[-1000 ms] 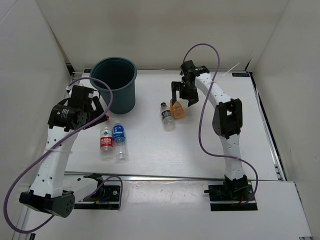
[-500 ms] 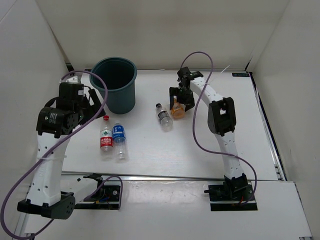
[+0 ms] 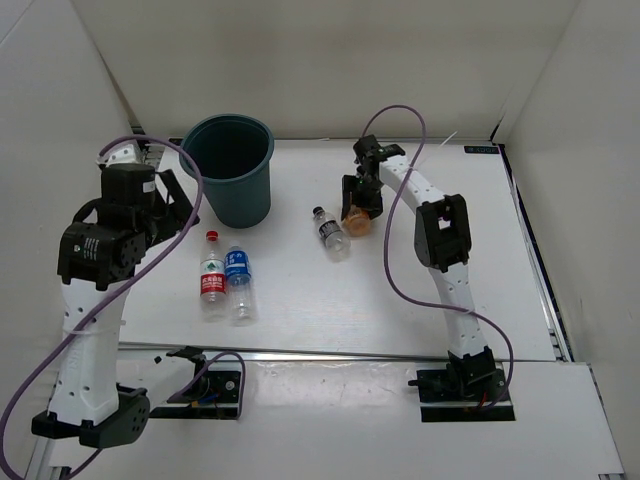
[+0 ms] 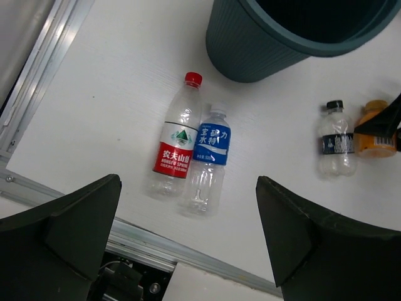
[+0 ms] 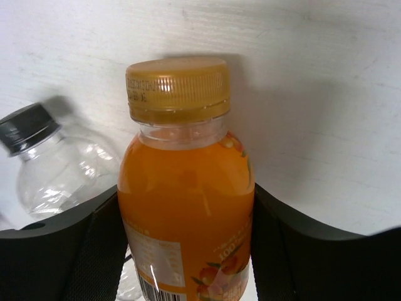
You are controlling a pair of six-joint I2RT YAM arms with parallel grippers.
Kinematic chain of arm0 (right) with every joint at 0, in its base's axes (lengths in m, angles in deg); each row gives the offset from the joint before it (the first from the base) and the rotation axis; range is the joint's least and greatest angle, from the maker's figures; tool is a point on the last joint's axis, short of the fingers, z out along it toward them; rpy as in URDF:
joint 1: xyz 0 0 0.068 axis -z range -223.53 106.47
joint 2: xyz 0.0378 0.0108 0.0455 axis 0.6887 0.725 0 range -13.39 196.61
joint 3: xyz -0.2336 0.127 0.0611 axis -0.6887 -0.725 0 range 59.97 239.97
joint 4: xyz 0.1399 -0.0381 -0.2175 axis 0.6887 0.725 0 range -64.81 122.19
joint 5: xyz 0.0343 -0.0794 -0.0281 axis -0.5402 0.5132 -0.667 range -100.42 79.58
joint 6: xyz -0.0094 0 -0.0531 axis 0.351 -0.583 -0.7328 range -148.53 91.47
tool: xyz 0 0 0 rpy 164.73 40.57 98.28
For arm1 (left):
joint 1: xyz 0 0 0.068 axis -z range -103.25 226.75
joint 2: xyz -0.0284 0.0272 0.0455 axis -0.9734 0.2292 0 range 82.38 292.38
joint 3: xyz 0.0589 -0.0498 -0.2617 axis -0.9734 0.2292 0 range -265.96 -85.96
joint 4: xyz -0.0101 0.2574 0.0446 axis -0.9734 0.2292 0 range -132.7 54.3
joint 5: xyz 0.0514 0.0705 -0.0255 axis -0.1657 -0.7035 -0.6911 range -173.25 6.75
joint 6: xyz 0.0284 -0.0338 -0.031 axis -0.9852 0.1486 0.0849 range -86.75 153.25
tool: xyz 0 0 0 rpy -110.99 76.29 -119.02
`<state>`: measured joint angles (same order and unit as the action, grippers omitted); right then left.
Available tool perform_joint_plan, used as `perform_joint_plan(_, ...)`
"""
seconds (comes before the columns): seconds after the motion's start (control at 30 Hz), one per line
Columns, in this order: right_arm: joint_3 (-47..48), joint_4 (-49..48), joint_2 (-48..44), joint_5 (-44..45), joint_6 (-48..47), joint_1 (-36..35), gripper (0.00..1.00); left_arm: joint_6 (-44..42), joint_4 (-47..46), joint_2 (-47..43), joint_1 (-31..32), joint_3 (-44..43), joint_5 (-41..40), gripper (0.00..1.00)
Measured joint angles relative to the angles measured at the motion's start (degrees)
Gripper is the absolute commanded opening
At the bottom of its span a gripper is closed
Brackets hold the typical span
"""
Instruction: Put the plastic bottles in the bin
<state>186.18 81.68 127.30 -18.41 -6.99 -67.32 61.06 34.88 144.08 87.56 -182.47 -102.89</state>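
Observation:
The robot's right gripper needs to rise next and move to its left in the top view, over the bin's opening (image 3: 231, 149), to release there, because the bin (image 3: 262, 195) stands tall.
The orange bottle (image 3: 356, 223) lies on the table right of centre. My right gripper (image 3: 358, 207) is shut on it, and in the right wrist view both pads press the sides of the orange bottle (image 5: 185, 200). The clear bottle with a black cap (image 3: 332, 233) lies right beside it on the left. The red-labelled bottle (image 3: 212, 278) and the blue-labelled bottle (image 3: 238, 280) lie side by side at the front left. The dark teal bin (image 3: 262, 195) stands upright at the back left. My left gripper (image 3: 172, 203) hangs open above the table left of the bin, holding nothing.
White walls close the table in on the left, back and right. A metal rail (image 3: 350, 354) runs along the near edge. Purple cables (image 3: 400, 110) loop off both arms. The left wrist view looks down on the bin (image 4: 250, 50) and all the bottles.
My right gripper has come down and shut around the orange bottle, nudging the clear bottle slightly left. The left arm has drawn back to the left and upward, still open.

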Motion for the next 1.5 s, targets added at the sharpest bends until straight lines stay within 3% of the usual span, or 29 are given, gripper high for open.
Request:
perform_joint_plan(0.13, 0.00, 0.07, -3.21, -1.86, 2.47, 0.00, 0.42, 3.43, -0.94, -3.56, 0.00, 1.99, -2.91, 1.00)
perform_joint_plan(0.3, 3.13, -4.17, -12.35, -12.39, 9.75, 0.15, 0.35, 5.27, -4.07, -13.33, -0.07, 8.55, -4.79, 1.00)
perform_joint_plan(0.47, 7.23, -19.56, -19.69, -27.54, 23.06, 0.20, 0.33, 5.46, -4.74, -15.85, -0.11, 9.01, -6.56, 1.00)
perform_joint_plan(0.67, 15.56, -42.14, -15.76, -38.77, 41.92, -0.96, 0.39, 5.20, -4.79, -12.98, -0.11, 8.98, -6.95, 1.00)
perform_joint_plan(0.97, 16.33, -56.13, -5.07, -39.43, 52.13, -9.18, 0.41, 5.18, -4.83, -12.31, -0.13, 8.68, -6.47, 1.00)
perform_joint_plan(1.5, 16.52, -61.61, -1.66, -31.10, 49.83, -11.45, 0.44, 0.81, -1.05, -4.17, -0.15, -1.18, -3.65, 1.00)
